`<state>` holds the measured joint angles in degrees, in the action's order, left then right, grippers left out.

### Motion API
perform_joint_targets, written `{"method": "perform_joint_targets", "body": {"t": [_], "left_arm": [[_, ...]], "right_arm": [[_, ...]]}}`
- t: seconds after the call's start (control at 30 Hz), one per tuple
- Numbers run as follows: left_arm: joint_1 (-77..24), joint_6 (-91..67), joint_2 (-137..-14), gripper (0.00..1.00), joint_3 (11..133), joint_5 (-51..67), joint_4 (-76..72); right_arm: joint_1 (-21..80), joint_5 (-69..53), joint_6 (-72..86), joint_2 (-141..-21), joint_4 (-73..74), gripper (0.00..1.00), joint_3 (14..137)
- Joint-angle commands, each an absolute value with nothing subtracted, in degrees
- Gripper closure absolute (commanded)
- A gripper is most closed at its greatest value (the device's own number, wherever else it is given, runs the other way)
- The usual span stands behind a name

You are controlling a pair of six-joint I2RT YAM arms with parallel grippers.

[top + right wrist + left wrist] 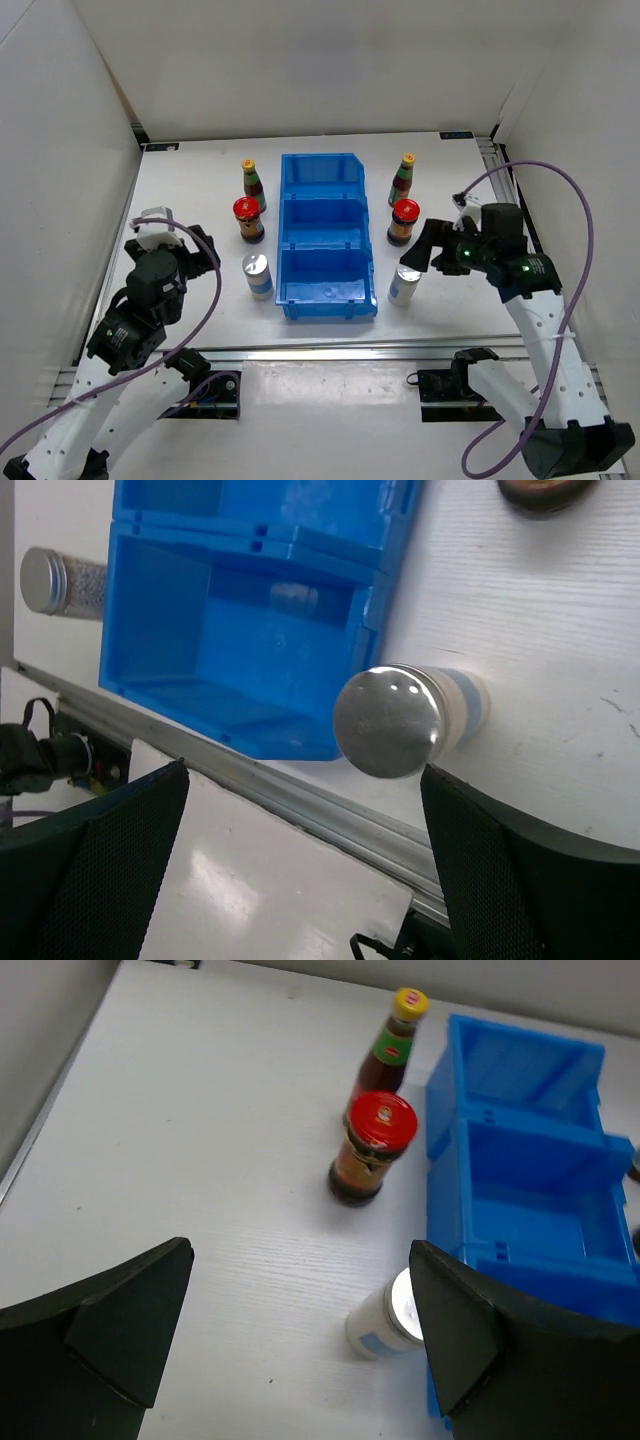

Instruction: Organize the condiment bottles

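My right gripper will next turn square to the bin point(286, 230), then move down over the silver top of the near bottle, which stands beyond its open fingers.
Six condiment bottles stand in two columns beside the blue bin point(286, 230). On its left are a slim yellow-capped bottle point(253, 184), a squat red-lidded jar point(248, 219) and a white-blue silver-topped bottle point(257, 275). On its right stand a yellow-capped bottle point(402, 178), a red-lidded jar point(404, 221) and a silver-topped bottle point(405, 285). My left gripper point(205, 250) hangs open left of the left column, nothing between its fingers point(120, 1310). My right gripper point(422, 248) is open just above and right of the right silver-topped bottle point(395, 720), holding nothing.
The bin point(520, 1135) has three compartments in a row, all without bottles. The table's metal front rail point(330, 815) runs close below the right silver-topped bottle. White walls enclose the table on the left, back and right.
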<state>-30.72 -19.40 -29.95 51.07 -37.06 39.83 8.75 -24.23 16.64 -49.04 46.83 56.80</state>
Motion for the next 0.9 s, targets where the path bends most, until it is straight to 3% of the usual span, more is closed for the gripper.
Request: {"method": "perform_joint_targets", "body": {"t": [0.0, 0.1, 0.17, 0.37, 0.63, 0.87], "left_arm": [[-34.0, -12.9, -31.4, 0.00, 53.1, -32.2, 39.6], [-35.9, -12.3, -33.8, 0.00, 53.1, -28.7, 39.0], [-36.5, -13.4, -33.8, 0.00, 53.1, -31.4, 39.0], [-36.5, -14.6, -33.1, 0.00, 51.5, -36.4, 39.0], [-36.5, -15.1, -34.9, 0.00, 51.0, -36.9, 39.0], [-36.5, -12.9, -34.3, 0.00, 47.1, -40.6, 36.1]], "right_arm": [[14.7, -18.4, 19.1, -51.3, 42.5, 0.00, 56.9], [22.2, -9.0, 20.4, -52.6, 43.8, 0.00, 57.4], [27.3, 1.5, 22.5, -54.8, 46.0, 0.00, 58.0], [35.9, 17.2, 26.4, -57.5, 47.9, 0.00, 58.0], [37.0, 24.3, 28.7, -59.2, 49.0, 0.00, 58.0], [37.0, 23.1, 29.7, -62.3, 40.0, 0.00, 52.7]]}}
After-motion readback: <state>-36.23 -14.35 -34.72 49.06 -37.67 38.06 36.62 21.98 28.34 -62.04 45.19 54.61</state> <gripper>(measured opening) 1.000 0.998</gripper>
